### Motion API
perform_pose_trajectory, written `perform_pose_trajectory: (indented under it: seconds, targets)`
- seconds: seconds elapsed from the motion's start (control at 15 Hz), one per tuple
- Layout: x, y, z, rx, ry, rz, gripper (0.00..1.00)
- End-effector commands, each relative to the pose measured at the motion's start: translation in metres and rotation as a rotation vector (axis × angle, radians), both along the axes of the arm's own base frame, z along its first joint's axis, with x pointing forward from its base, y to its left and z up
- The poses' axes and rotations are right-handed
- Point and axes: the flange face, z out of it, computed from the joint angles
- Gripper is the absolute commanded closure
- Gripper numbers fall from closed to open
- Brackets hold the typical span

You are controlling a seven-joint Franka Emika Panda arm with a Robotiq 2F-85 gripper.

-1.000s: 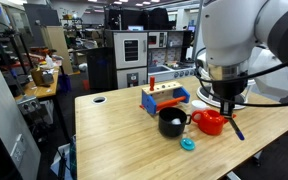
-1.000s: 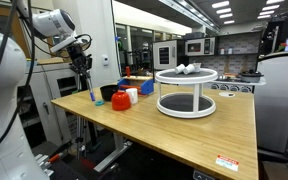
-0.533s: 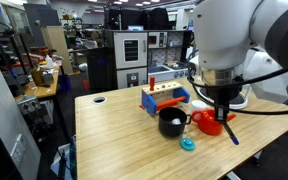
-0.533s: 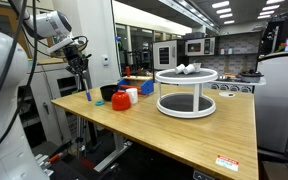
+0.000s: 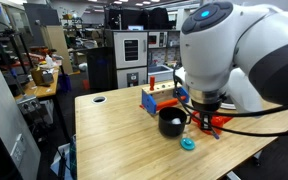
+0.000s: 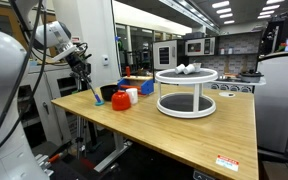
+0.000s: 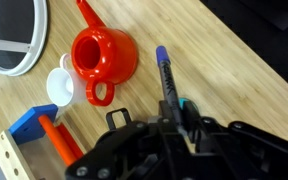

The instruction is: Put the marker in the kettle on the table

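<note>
The robot's gripper will move down next toward the bare wood beside the red kettle and release the marker (image 6: 91, 91), which is blue, there, because it hangs above clear tabletop.
My gripper (image 7: 174, 115) is shut on the blue marker (image 7: 166, 72), which sticks out from the jaws over bare wood. The red kettle (image 7: 104, 55) stands upright on the table (image 7: 234, 90), just left of the marker in the wrist view, with its opening clear. In an exterior view the marker (image 6: 91, 91) hangs down from the gripper (image 6: 83, 73), close beside the kettle (image 6: 121, 99). In an exterior view the arm hides most of the kettle (image 5: 214, 124).
A black pot (image 5: 170, 122) stands next to the kettle, and a turquoise disc (image 5: 188, 144) lies in front. A blue and wood toy block (image 5: 162, 97) is behind. A white two-tier stand (image 6: 186, 92) stands mid-table. The table's hole (image 5: 97, 99) is near the far corner.
The arm has carried the marker sideways toward the kettle. The marker now hangs close beside the kettle instead of farther out near the table edge.
</note>
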Motion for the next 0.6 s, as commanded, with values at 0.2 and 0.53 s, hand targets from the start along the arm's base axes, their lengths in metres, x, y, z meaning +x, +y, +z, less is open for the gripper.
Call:
perform_pose_trajectory:
  seconds: [0.2,0.53]
  targets:
    - [0.020,0.018,-0.038,-0.065,0.022,0.022,0.96]
    - [0.028,0.018,-0.052,-0.092,0.035,0.010,0.96]
